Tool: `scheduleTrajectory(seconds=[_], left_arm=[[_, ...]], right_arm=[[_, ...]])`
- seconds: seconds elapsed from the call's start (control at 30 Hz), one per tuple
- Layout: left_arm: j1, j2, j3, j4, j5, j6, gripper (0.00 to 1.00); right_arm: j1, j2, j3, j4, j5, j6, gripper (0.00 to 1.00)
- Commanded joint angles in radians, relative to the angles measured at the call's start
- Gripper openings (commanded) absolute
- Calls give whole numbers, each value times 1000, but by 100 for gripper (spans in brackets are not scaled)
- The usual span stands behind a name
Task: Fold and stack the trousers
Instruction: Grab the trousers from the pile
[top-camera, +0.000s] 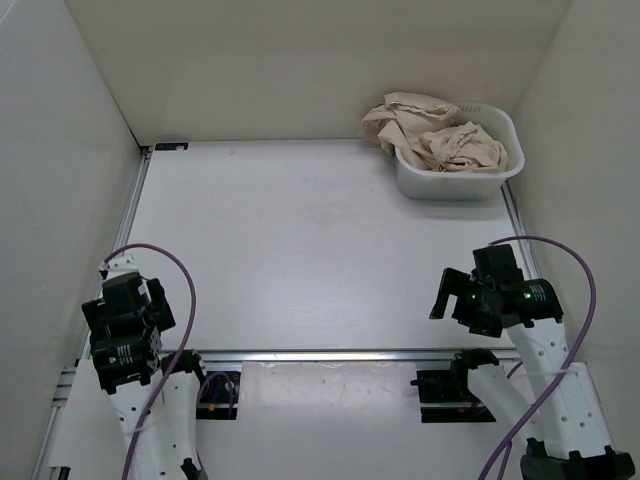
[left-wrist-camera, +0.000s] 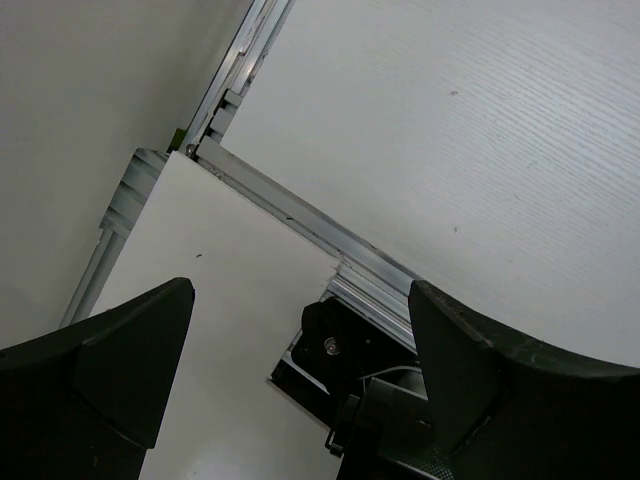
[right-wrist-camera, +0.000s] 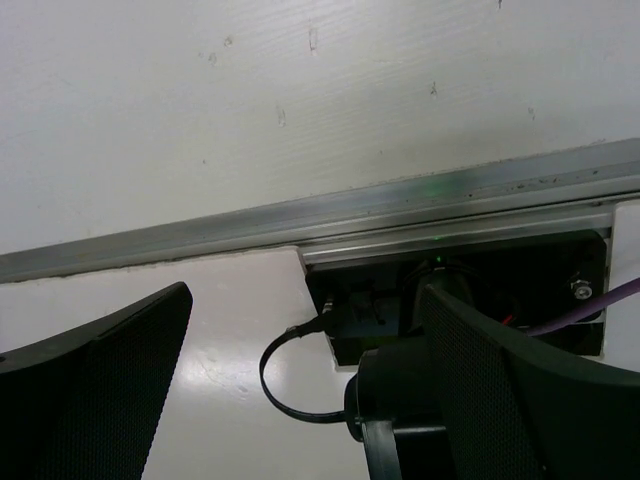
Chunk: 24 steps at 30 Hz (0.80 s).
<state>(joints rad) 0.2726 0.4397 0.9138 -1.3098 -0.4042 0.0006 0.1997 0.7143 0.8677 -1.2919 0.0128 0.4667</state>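
Note:
My right gripper moves outward next and lowers its open fingers onto the bunched cloth inside the tub, as the trousers lie crumpled there.
The beige trousers lie crumpled in a white plastic tub at the far right corner of the table, some cloth hanging over its left rim. My left gripper is raised over the near left edge, far from the tub. In the left wrist view its jaws are wide apart and empty. My right gripper hangs over the near right edge. In the right wrist view its jaws are wide apart and empty. The trousers do not show in either wrist view.
White walls close in the table on the left, back and right. An aluminium rail runs along the near edge, with the arm bases and purple cables behind it.

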Motion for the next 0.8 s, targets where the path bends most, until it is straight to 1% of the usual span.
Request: scheduleTrajectory(seconds=[0.0, 0.07, 0.1, 0.2, 0.23, 0.27, 0.3, 0.33, 0.37, 0.4, 0.43, 0.5, 0.53, 0.57, 0.6, 0.63, 0.67, 0.7, 0.77], left_arm=[[7, 17, 5, 1, -4, -1, 100], [7, 30, 5, 1, 11, -1, 100], [7, 43, 5, 1, 21, -1, 100], [7, 97, 5, 40, 47, -1, 100], [7, 117, 5, 82, 59, -1, 100], [7, 140, 19, 105, 77, -1, 100], [7, 195, 19, 133, 88, -1, 100], [7, 227, 49, 162, 122, -1, 100], [7, 261, 66, 194, 145, -1, 100], [7, 342, 88, 254, 174, -1, 100], [7, 387, 114, 279, 242, -1, 100], [7, 480, 203, 326, 310, -1, 100], [7, 581, 238, 357, 342, -1, 100], [7, 632, 307, 366, 396, -1, 100], [7, 680, 335, 366, 418, -1, 100], [7, 724, 358, 383, 429, -1, 100], [7, 801, 373, 406, 429, -1, 100], [7, 833, 384, 420, 420, -1, 100], [7, 911, 384, 443, 401, -1, 100]], right_arm=[[7, 17, 34, 52, 30, -46, 99], [7, 52, 68, 83, 30, -57, 99], [7, 62, 85, 95, 30, -89, 99], [7, 99, 184, 181, 21, -137, 99], [7, 120, 241, 254, 21, -146, 99], [7, 137, 241, 297, 21, -146, 99], [7, 157, 299, 340, 60, -146, 99], [7, 213, 330, 383, 93, -158, 99], [7, 252, 364, 469, 130, -158, 99], [7, 354, 451, 505, 171, -178, 99], [-2, 419, 512, 531, 255, -187, 99], [-25, 572, 676, 546, 324, -201, 99], [-37, 740, 878, 533, 351, -201, 99], [-63, 826, 983, 502, 372, -201, 99], [-80, 912, 1089, 488, 387, -201, 99], [-97, 1083, 1199, 473, 388, -201, 99], [-129, 1169, 1410, 461, 388, -192, 99], [-143, 1324, 1500, 460, 388, -182, 99], [-184, 1439, 1600, 508, 388, -140, 99]])
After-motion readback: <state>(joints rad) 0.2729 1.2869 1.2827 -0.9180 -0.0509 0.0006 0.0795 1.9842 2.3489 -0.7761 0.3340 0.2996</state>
